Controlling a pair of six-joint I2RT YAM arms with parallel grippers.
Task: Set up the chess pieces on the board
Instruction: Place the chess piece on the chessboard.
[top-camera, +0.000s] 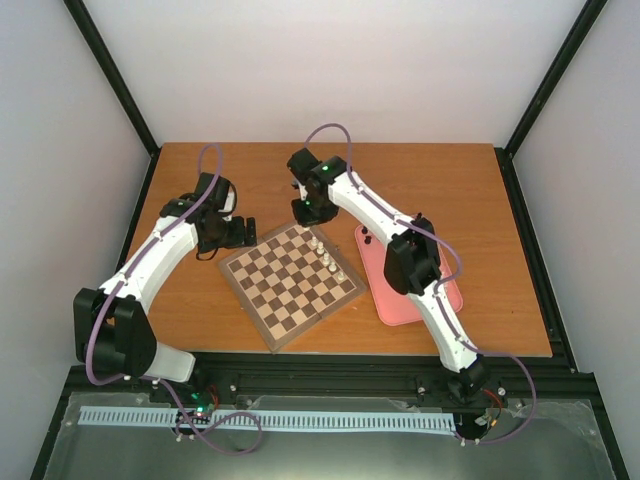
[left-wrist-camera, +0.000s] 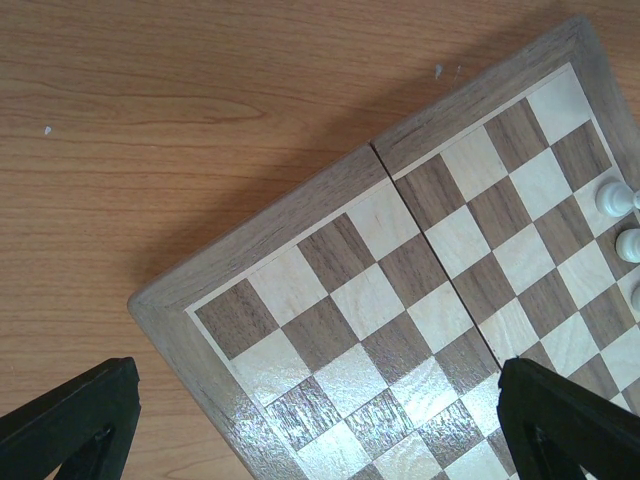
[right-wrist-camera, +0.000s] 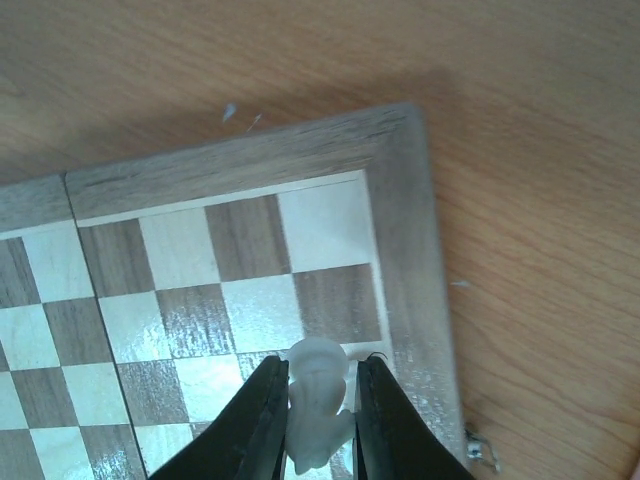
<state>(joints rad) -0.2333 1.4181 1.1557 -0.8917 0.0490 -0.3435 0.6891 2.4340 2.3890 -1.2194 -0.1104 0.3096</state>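
Note:
The right gripper lowers the white chess piece onto the dark square beside the light corner one next and releases it, since that square lies bare below.
The wooden chessboard (top-camera: 290, 283) lies turned diagonally on the table. Several cream-white pieces (top-camera: 327, 256) stand in a row along its right edge. My right gripper (right-wrist-camera: 318, 425) is shut on a cream-white piece (right-wrist-camera: 318, 400) and holds it over the board's squares (right-wrist-camera: 250, 290) near a corner; in the top view it (top-camera: 308, 210) is at the board's far corner. My left gripper (top-camera: 240, 232) is open and empty at the board's left corner; its black fingers (left-wrist-camera: 70, 415) straddle the board's corner (left-wrist-camera: 330, 330). Three white pieces (left-wrist-camera: 612, 197) show at the left wrist view's right edge.
A pink rectangular tray (top-camera: 390, 300) lies right of the board, partly under my right arm, with a small dark piece (top-camera: 369, 238) near its far end. Black frame posts and white walls enclose the table.

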